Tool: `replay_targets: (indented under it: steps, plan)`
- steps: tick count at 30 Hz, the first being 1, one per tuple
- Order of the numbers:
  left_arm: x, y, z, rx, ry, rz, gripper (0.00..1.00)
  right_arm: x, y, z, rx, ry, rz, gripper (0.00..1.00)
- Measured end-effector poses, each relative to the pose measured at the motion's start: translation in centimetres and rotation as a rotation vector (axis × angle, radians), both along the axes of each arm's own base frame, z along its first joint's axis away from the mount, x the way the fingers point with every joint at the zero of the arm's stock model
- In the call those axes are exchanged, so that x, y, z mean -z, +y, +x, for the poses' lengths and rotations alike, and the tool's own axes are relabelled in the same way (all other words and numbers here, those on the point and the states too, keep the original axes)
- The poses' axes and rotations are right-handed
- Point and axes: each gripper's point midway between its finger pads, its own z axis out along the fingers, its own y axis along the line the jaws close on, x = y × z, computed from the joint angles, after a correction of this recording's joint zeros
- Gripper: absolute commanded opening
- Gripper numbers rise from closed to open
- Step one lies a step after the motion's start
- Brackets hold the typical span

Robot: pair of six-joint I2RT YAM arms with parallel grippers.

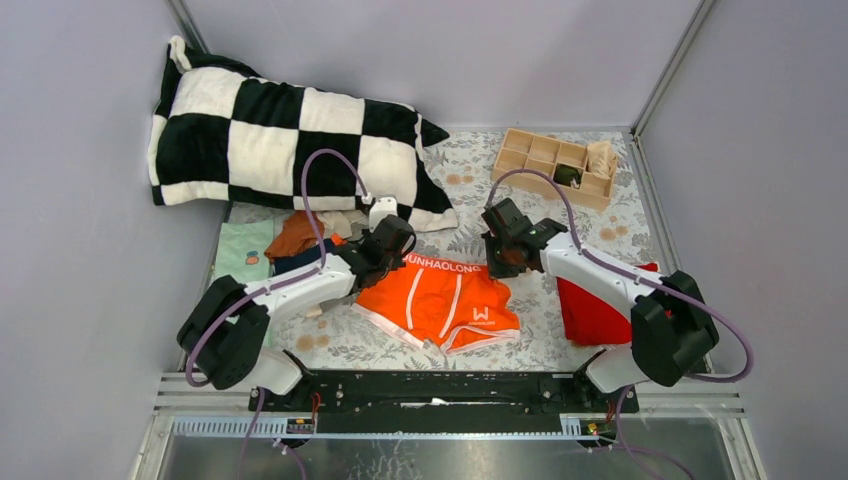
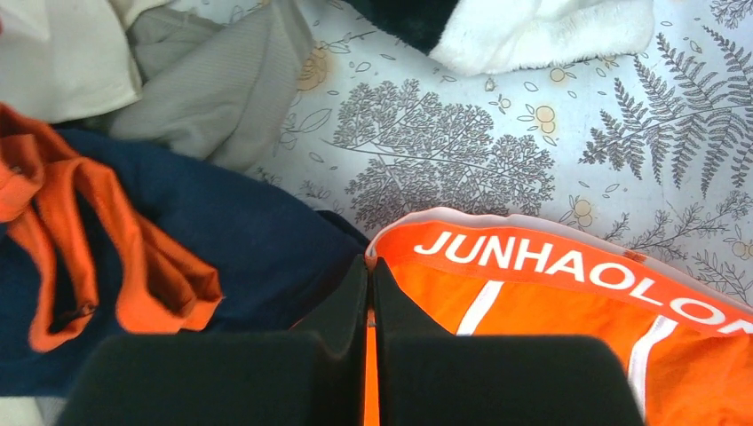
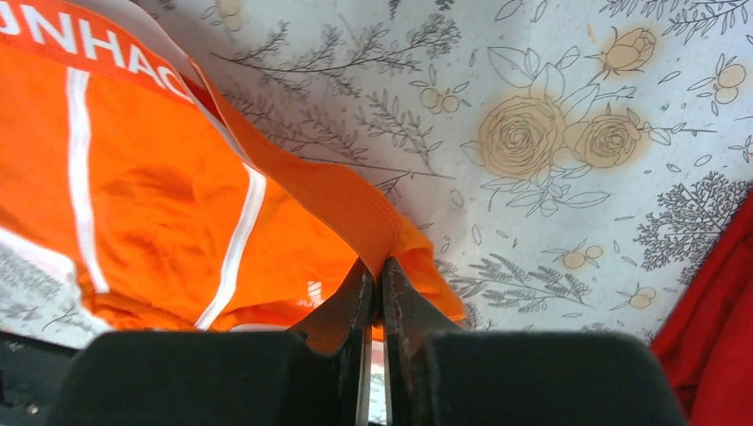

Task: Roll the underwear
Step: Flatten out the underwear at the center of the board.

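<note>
My right gripper pulls the waistband corner to its right in the top view next, where bare floral cloth [image 1: 521, 281] [image 3: 526, 238] lies, to straighten the waistband's folded edge, then releases.
The bright orange underwear [image 1: 440, 300] with white lettering lies spread on the floral cloth in the middle. My left gripper [image 1: 392, 250] is shut on its waistband's left corner [image 2: 391, 253]. My right gripper [image 1: 505, 255] is shut on the waistband's right corner [image 3: 382, 244], which is lifted off the cloth. The navy underwear with orange trim [image 2: 178, 240] lies just left of my left gripper, with grey [image 2: 222, 89] and beige [image 2: 62, 62] pieces behind it. A rust-brown piece [image 1: 295, 235] tops that pile.
The checked pillow [image 1: 280, 135] lies at the back left. A wooden compartment tray [image 1: 555, 165] stands at the back right with small items in it. A red cloth [image 1: 595, 310] lies under my right arm. A pale green cloth [image 1: 242, 250] lies at the left edge.
</note>
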Motion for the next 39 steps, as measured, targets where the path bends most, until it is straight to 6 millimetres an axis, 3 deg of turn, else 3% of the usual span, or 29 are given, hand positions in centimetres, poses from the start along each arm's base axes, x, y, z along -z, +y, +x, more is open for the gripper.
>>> replay_targets:
  steps: [15,25,26,29,31,35,39]
  plan:
    - [0.4,-2.3,3.4,0.049,-0.031,0.002,0.0,3.3,-4.0,2.8,0.107,-0.013,-0.113,0.05]
    - [0.8,-4.2,5.3,0.079,-0.024,-0.002,0.01,3.6,-5.8,3.6,0.164,-0.004,-0.126,0.3]
    - [0.6,-4.4,5.5,0.081,-0.028,-0.004,0.06,3.6,-5.9,3.6,0.164,-0.003,-0.126,0.32]
    - [0.2,-4.9,6.0,0.089,-0.037,-0.01,0.35,3.6,-6.0,3.7,0.166,-0.004,-0.126,0.42]
    - [-0.1,-5.1,6.2,0.098,-0.04,-0.012,0.45,3.4,-6.0,3.8,0.168,-0.007,-0.125,0.48]
    - [-0.8,-4.9,6.2,0.103,-0.05,-0.015,0.53,2.3,-5.9,3.8,0.168,-0.035,-0.106,0.54]
    - [-3.3,-4.0,6.6,0.081,-0.094,-0.045,0.55,0.0,-5.2,4.0,0.158,-0.09,-0.038,0.59]
